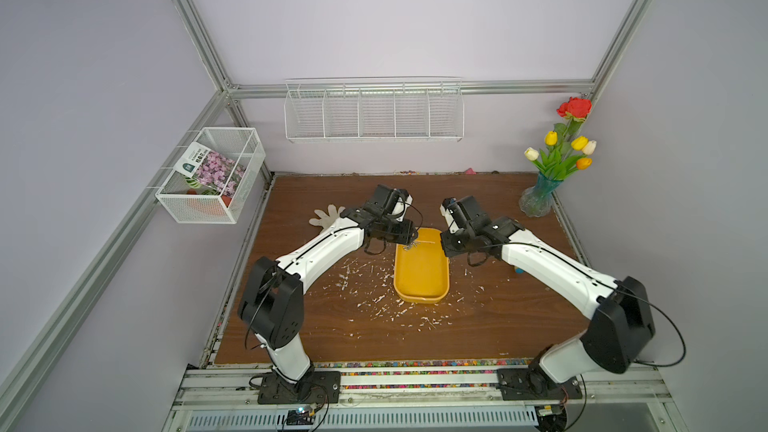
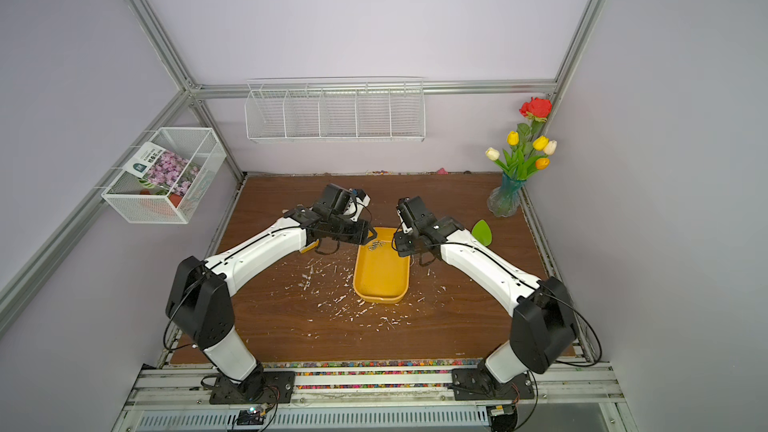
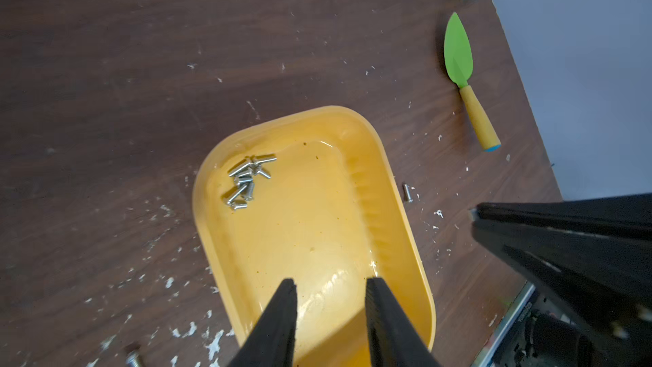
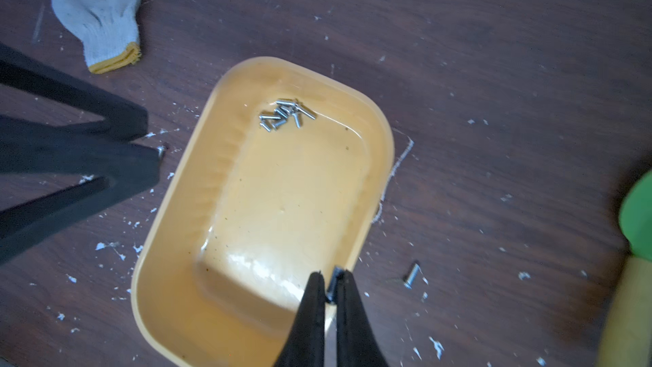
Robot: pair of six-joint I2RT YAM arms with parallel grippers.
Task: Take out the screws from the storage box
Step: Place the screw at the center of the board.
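Note:
Next, my right gripper moves away from the box and down to release the held screw. Tabletop beside the loose screw lies below, outside the box's rim.
The yellow storage box point(image 1: 422, 284) lies mid-table between both arms, also seen in the wrist views point(image 3: 398, 206) point(image 4: 169, 241). Several small silvery screws point(image 3: 247, 180) point(image 4: 286, 114) are piled at its far end, and the pile shows in both top views point(image 1: 411, 246) point(image 2: 376, 246). My left gripper point(image 3: 331, 282) hovers open over the box's near part with nothing between its fingers. My right gripper point(image 4: 331, 277) is shut on a single dark screw point(image 4: 333, 284) above the box's right rim. A loose screw point(image 4: 411, 275) lies on the table right of the box.
White flecks point(image 1: 374, 284) litter the wood around the box. A white glove point(image 1: 326, 216) lies behind the left arm, a green trowel point(image 3: 458, 54) to the right, and a flower vase point(image 1: 540, 197) in the far right corner. Wire baskets point(image 1: 374, 114) point(image 1: 212, 176) hang on the walls.

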